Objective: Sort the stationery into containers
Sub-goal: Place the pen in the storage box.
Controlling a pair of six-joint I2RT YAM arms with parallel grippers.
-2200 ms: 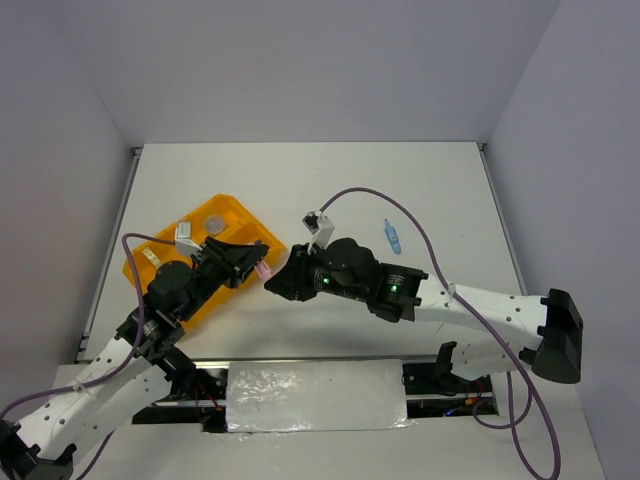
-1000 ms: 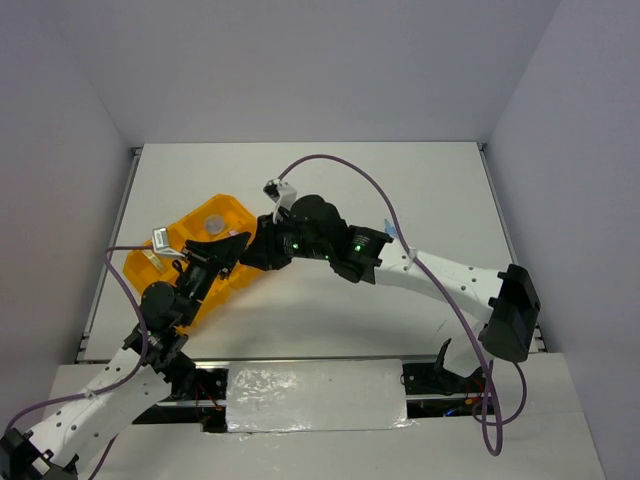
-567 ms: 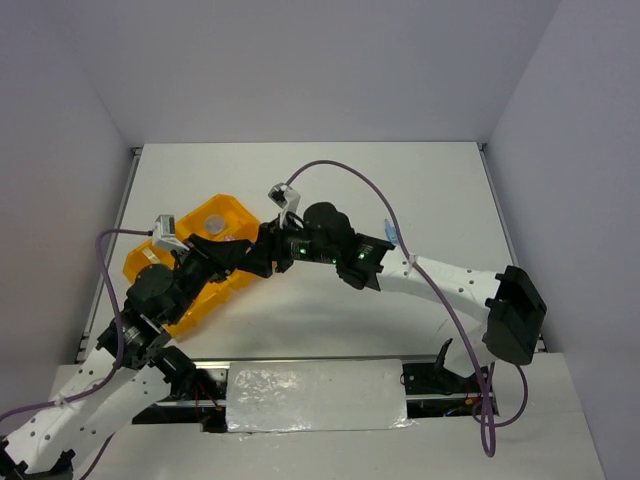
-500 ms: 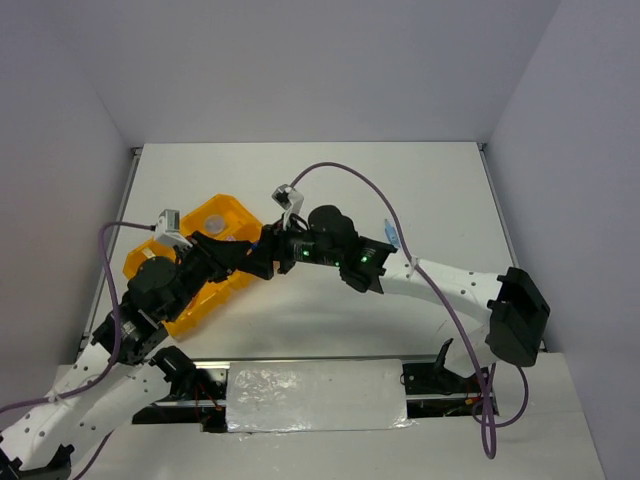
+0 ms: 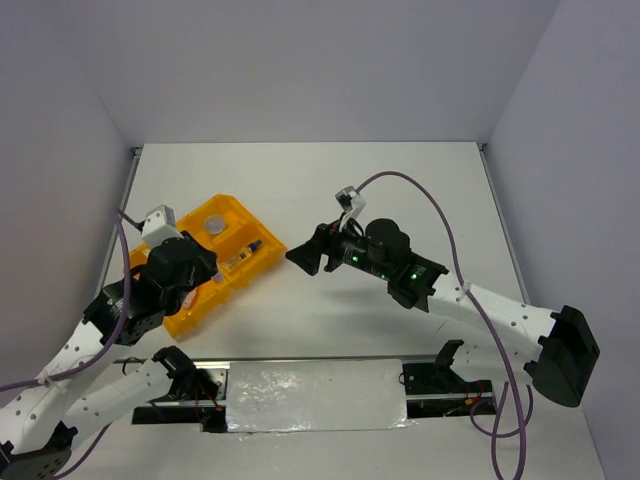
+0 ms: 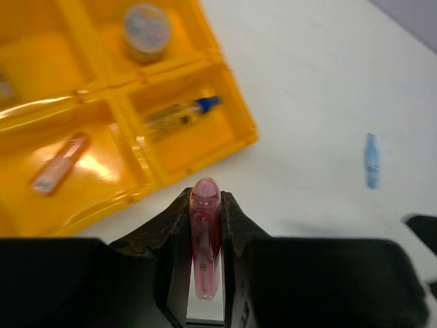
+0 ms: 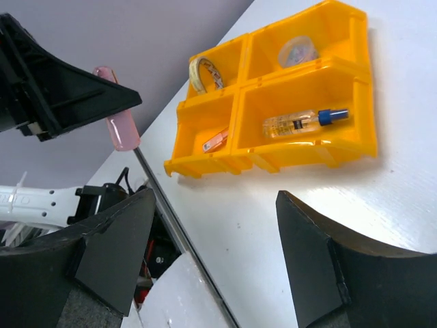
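Observation:
My left gripper should next turn and move down over the tray's section that holds the orange piece and let go of the pink piece, because both are short and slim.
My left gripper is shut on a short pink pen-like piece, held lengthwise between the fingers. It hovers by the near edge of the yellow-orange tray. The tray's compartments hold a round greyish jar, a clear tube with a dark blue cap, an orange piece and a beige tape ring. A blue piece lies on the table to the right. My right gripper stands open and empty, right of the tray. In its own view the pink piece shows at upper left.
The white table is walled at the back and both sides. Its near edge with the arm bases and a foil-covered block lies below. The right arm's purple cable arcs above the table.
The right gripper has opened, let go of the pink piece and pulled back to the right. The left gripper has taken the piece and drawn back left over the tray.

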